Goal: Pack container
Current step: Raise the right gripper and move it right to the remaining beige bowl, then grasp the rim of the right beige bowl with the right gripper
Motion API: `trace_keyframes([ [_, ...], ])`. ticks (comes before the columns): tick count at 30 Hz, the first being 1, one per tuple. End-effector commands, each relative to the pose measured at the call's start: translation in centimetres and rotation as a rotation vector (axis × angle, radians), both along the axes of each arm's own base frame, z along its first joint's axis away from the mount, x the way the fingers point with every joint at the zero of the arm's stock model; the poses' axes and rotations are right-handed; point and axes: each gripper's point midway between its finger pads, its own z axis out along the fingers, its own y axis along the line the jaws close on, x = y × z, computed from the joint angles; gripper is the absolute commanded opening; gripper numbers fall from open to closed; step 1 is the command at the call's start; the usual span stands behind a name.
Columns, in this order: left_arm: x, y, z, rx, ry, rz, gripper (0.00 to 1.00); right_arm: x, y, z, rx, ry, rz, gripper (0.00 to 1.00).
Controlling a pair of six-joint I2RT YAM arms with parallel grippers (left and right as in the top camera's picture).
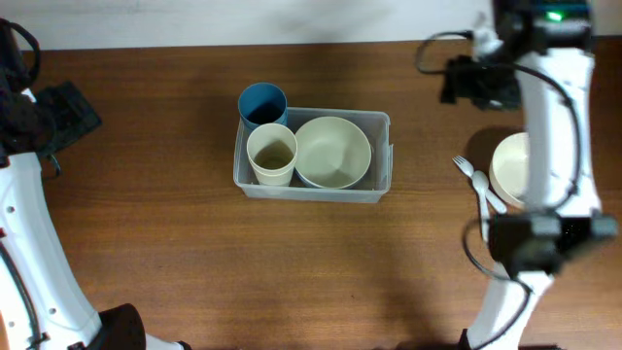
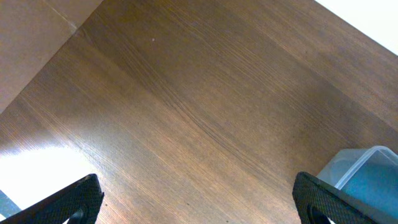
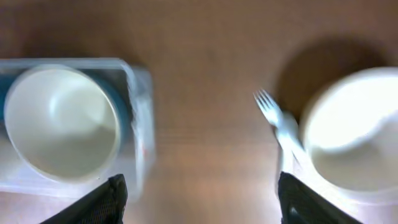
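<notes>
The robot's right gripper will next swing to its right in the overhead view and go down onto the rim of the white bowl (image 1: 510, 169) (image 3: 356, 127), opposite the fork.
The clear plastic container (image 1: 381, 156) sits at mid-table. It holds a cream cup (image 1: 272, 154) and a cream bowl (image 1: 333, 152). A blue cup (image 1: 262, 103) stands at its back left corner. My left gripper (image 1: 70, 112) is at the far left, open and empty (image 2: 199, 193); its view catches a corner of the container (image 2: 348, 165). My right gripper (image 1: 465, 83) hovers at the back right, open and empty (image 3: 199, 193). Its blurred view shows the container (image 3: 142, 118) with the cream bowl (image 3: 59, 121) on the left.
A white bowl (image 1: 510, 167) lies at the right, partly under my right arm, with a white fork (image 1: 465, 167) and another white utensil (image 1: 486, 192) beside it. The fork (image 3: 273, 112) and white bowl (image 3: 348, 130) also show in the right wrist view.
</notes>
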Motion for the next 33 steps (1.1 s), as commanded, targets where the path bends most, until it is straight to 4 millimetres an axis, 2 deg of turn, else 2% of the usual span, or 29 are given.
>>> trace_keyframes([
  [1,0.0,0.0,-0.2,-0.009,0.003,0.009,1.0,-4.0,-4.5,0.9,-0.048,0.036,-0.126,0.72],
  [5,0.0,0.0,-0.2,-0.009,0.003,0.009,1.0,-6.7,-9.0,-1.8,-0.012,0.14,-0.274,0.72],
  [8,0.0,0.0,-0.2,-0.009,0.003,0.009,1.0,-7.4,-11.3,-4.3,0.065,0.178,-0.357,0.72],
  [13,0.0,0.0,-0.2,-0.009,0.003,0.009,0.99,-8.4,-14.1,-9.1,0.201,0.21,-0.492,0.72],
  [18,0.0,0.0,-0.2,-0.009,0.003,0.009,0.99,-10.5,-17.2,-13.2,0.247,0.239,-0.677,0.72],
  [26,0.0,0.0,-0.2,-0.009,0.003,0.009,1.0,-12.5,-19.9,-17.2,0.275,0.24,-0.865,0.71],
  [33,0.0,0.0,-0.2,-0.009,0.003,0.009,0.99,-11.9,-20.0,-19.3,0.264,0.199,-0.865,0.66],
])
